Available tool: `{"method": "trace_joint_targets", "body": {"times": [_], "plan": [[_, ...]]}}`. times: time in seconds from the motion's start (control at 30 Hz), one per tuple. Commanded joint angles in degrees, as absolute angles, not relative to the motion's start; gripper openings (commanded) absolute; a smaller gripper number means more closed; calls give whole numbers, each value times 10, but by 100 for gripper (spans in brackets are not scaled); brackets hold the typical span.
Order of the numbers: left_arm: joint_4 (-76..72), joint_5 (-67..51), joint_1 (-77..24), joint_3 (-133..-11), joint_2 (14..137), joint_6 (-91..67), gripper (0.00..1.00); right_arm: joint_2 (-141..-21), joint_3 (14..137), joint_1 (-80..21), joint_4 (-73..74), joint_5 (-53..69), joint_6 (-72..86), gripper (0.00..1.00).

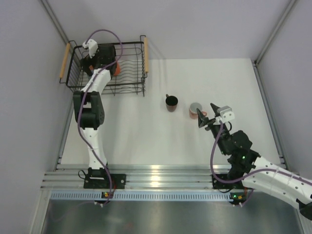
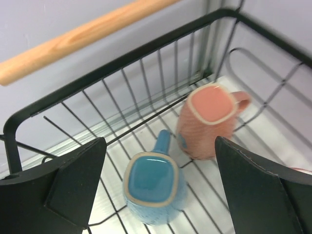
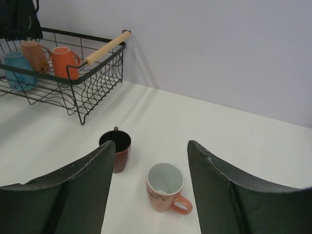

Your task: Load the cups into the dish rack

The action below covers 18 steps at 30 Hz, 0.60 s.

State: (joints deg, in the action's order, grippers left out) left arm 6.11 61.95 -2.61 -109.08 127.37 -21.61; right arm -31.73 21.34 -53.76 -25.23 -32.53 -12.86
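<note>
The salmon-pink cup is below my right gripper and farther outward. My right gripper should move outward, tilt down and lower onto the salmon-pink cup's handle-side rim.
The black wire dish rack stands at the far left. My left gripper is open and empty inside it, above a light blue cup and a salmon-pink cup, both upside down on the rack wires. A bright orange cup also stands in the rack. A dark brown cup and a salmon-pink cup with a white inside stand upright on the table. My right gripper is open and empty just to the right of the salmon-pink cup, with the dark cup to its left.
The rack's wooden handles stick out along its sides. Grey walls close in the white table at the back and both sides. A metal rail runs along the near edge.
</note>
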Motion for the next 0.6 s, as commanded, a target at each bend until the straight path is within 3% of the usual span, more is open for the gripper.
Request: {"method": "trace_joint_targets", "body": {"times": [0.0,0.17,0.33,0.57], "plan": [[-43,603,-52,-1090,1187,-170,99,-334,221,-530,-259,-316,-122,62],[-81,585,-116,-1064,1117,-170,99,-361,234,-524,-250,-332,-120,62],[-194,514,-212,-934,1014,-139,99,-381,245,-508,-236,-332,-106,62],[-169,166,-236,-822,919,-189,99,-404,254,-429,-207,-252,-48,62]]}}
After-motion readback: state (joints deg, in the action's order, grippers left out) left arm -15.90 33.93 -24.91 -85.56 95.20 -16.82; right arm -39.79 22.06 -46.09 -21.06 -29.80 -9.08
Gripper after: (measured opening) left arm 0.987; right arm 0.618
